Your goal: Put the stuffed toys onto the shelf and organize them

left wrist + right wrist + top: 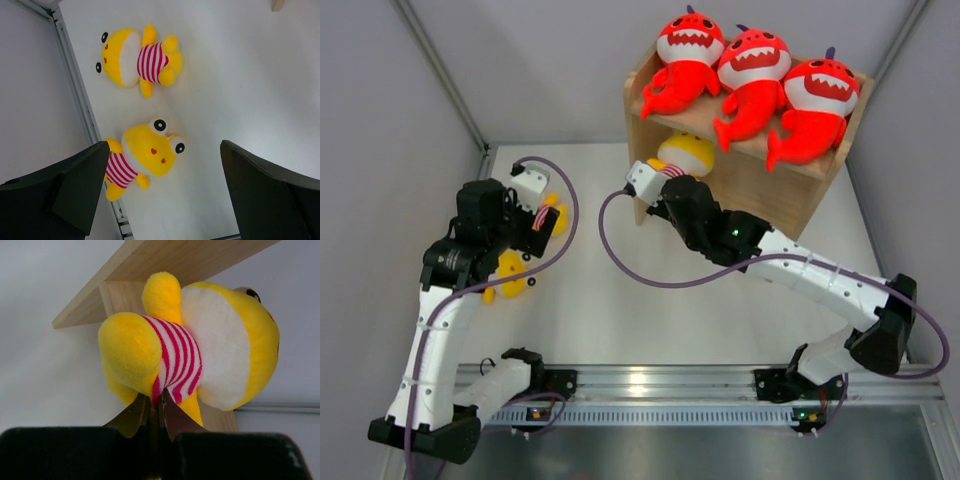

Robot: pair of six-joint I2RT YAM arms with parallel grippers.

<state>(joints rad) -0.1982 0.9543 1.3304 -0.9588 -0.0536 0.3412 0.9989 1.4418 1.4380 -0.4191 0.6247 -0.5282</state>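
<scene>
The right gripper pushes outward into the shelf's lower opening next and releases the striped shirt there, since that opening lies beneath the sharks, outward of the gripper.
Three red-orange sharks lie in a row on the top of the wooden shelf at the back right. My right gripper is shut on the striped shirt of a yellow toy and holds it at the shelf's lower opening; the toy also shows in the top view. Two more yellow striped toys lie on the table at the left: one farther, one nearer. My left gripper is open above the nearer one, empty. In the top view my left gripper partly hides both.
A metal rail runs along the table's left edge, right beside the two yellow toys. A grey wall stands just beyond it. Purple cables loop from both arms over the white table.
</scene>
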